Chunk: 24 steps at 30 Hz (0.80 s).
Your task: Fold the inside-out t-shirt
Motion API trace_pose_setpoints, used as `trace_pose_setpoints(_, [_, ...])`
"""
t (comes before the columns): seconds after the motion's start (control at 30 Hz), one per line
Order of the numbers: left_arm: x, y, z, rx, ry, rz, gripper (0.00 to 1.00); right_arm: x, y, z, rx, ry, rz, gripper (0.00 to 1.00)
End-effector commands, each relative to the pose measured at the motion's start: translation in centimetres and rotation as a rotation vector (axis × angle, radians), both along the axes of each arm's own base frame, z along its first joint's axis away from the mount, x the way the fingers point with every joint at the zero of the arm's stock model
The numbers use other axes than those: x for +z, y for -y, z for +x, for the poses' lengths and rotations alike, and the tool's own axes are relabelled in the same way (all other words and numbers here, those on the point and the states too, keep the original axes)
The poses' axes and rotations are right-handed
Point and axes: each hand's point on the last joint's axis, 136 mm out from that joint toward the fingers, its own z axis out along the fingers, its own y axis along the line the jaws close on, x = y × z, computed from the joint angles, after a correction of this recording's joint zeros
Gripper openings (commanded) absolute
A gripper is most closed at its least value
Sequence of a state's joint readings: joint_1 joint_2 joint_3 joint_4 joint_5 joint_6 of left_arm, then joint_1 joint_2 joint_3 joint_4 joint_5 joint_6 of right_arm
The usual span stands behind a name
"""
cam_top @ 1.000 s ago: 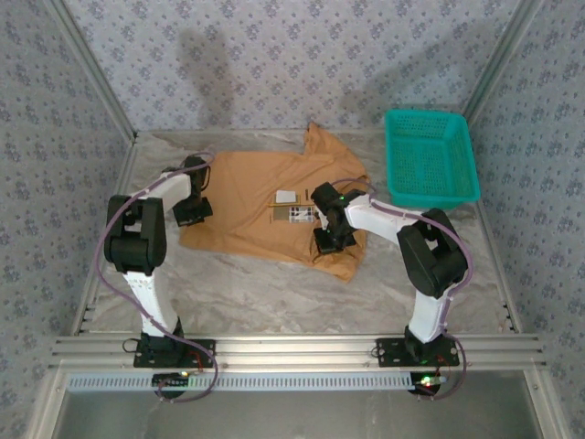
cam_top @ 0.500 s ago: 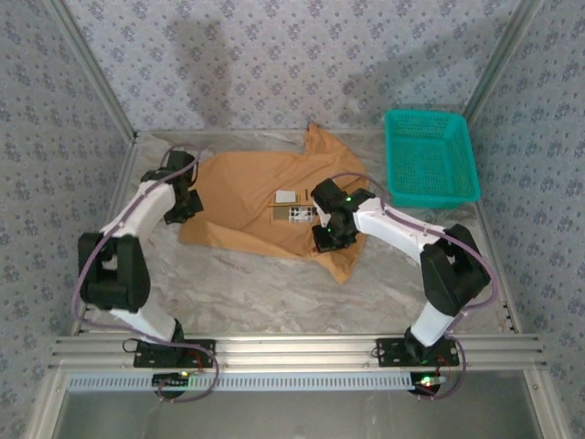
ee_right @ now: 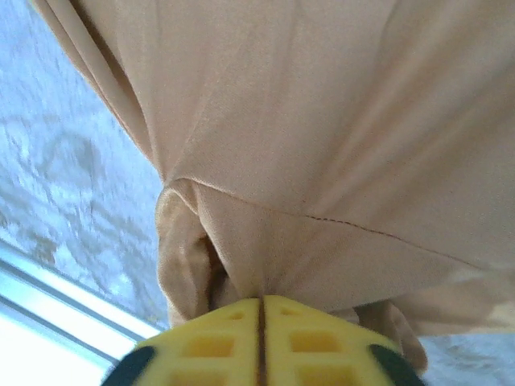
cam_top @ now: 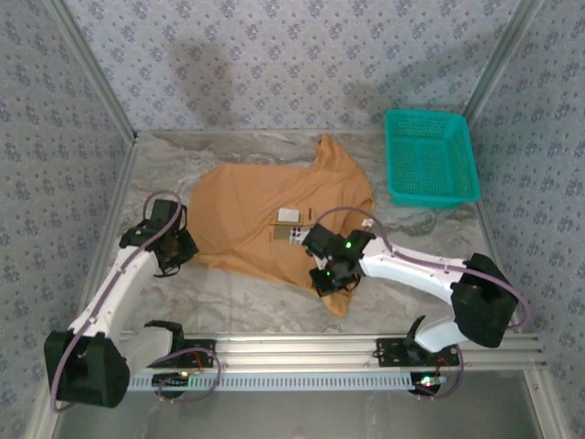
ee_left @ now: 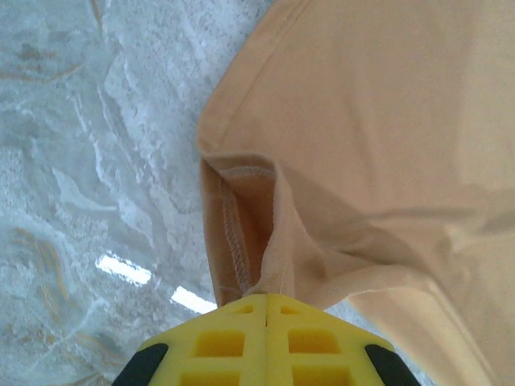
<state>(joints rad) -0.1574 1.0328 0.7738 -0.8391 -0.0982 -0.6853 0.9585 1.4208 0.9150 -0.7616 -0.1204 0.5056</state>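
Observation:
I need to pull my left gripper up and back toward the bar next, away from the shirt's label, and then let go of the shirt's hem well above the tabletop, because the bunched hem is gaping.
The orange-tan t-shirt (cam_top: 265, 206) lies spread on the marbled table with a small white label (cam_top: 288, 216) near its middle. My left gripper (cam_top: 172, 261) is at the shirt's left edge, shut on a bunched hem with visible stitching (ee_left: 257, 233). My right gripper (cam_top: 331, 277) is at the shirt's lower right part, shut on a gathered fold of cloth (ee_right: 265, 249). In both wrist views the yellow fingers (ee_left: 233, 338) (ee_right: 233, 342) meet with cloth pinched between their tips.
A teal mesh basket (cam_top: 430, 157) stands at the back right. Patterned walls enclose the table on three sides. An aluminium rail (cam_top: 292, 352) runs along the near edge, close below the right gripper.
Both grippers have moved toward the near edge, dragging the shirt with them. The left arm has swung out low to the left; the shirt's lower right corner now lies nearer the rail.

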Motion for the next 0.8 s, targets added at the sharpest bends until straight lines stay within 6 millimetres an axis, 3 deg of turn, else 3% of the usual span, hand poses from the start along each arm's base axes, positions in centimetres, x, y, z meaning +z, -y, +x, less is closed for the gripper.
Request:
trace_pose_setpoints(0.0, [-0.4,-0.2,-1.9,0.045,-0.024,-0.021,0.00,-0.8,0.6,-2.3,-0.003,-0.023,-0.014,0.21])
trace_pose_setpoints(0.23, [2.5,-1.5,-3.4,0.105,0.115,-0.005,0.00,0.1,0.7,-5.4,0.012,-0.022,0.088,0.26])
trace_pose_setpoints(0.37, [3.4,-1.9,-4.1,0.129,0.172,-0.008,0.04,0.2,1.7,-5.6,-0.028,-0.036,0.091,0.28])
trace_pose_setpoints(0.53, [3.6,-1.7,-4.7,0.130,0.173,-0.031,0.06,1.3,3.5,-2.3,-0.164,0.006,0.078,0.31])
trace_pose_setpoints(0.77, [6.1,-3.6,-6.5,0.224,0.304,0.002,0.24,2.5,6.5,2.4,-0.385,0.039,0.116,0.38])
